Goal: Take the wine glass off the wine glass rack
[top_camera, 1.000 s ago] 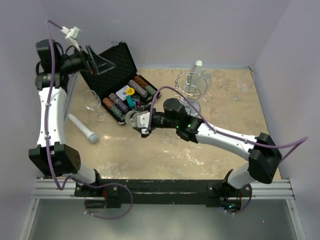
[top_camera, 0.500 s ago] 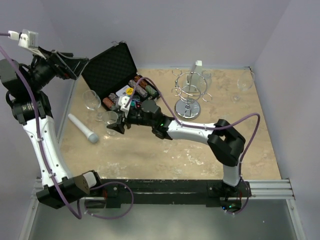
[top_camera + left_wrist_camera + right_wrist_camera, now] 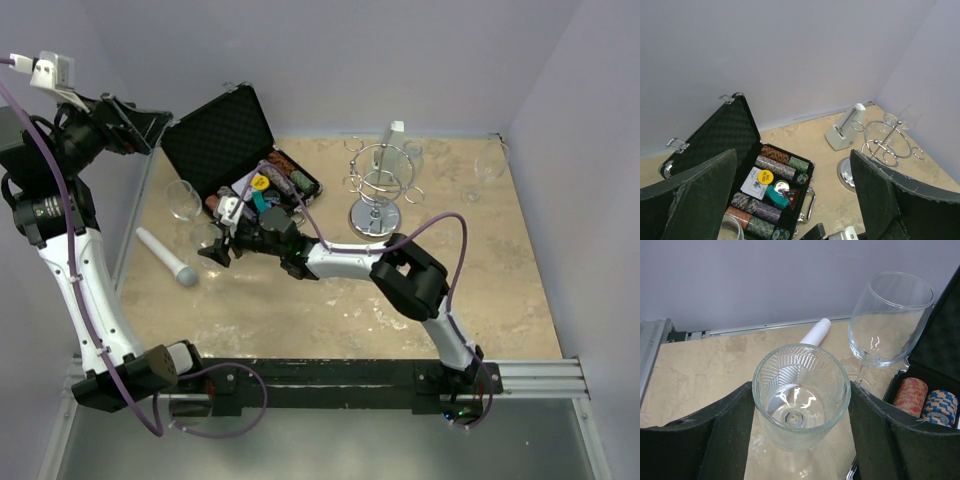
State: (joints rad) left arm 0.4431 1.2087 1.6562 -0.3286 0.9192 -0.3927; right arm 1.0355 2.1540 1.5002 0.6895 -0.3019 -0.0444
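The ribbed wine glass [image 3: 800,365] is hanging upright, clear of the rack, so my right gripper will next go down toward the bare tabletop [image 3: 839,437] beside the poker-chip case and release it.
My right gripper [image 3: 801,392] is shut on a ribbed wine glass [image 3: 800,365]: both black pads press its sides and it hangs upright just over the tabletop. Seen from above, this gripper [image 3: 215,246] and the glass [image 3: 207,237] are at the left of the table, far from the chrome wine glass rack [image 3: 378,185]. The rack [image 3: 885,145] stands at the back, right of centre. My left gripper [image 3: 792,167] is open and empty, raised high at the far left [image 3: 150,125] and looking down on the table.
A smooth wine glass [image 3: 888,320] stands just beyond the held one, next to the open poker-chip case [image 3: 225,140]. A white cylinder [image 3: 167,257] lies to the left. A white box [image 3: 395,135] sits behind the rack. Another wine glass [image 3: 487,168] stands at the back right.
My right arm has carried the ribbed glass leftward from the middle of the table to beside the smooth wine glass. The left arm swung up and to the left.
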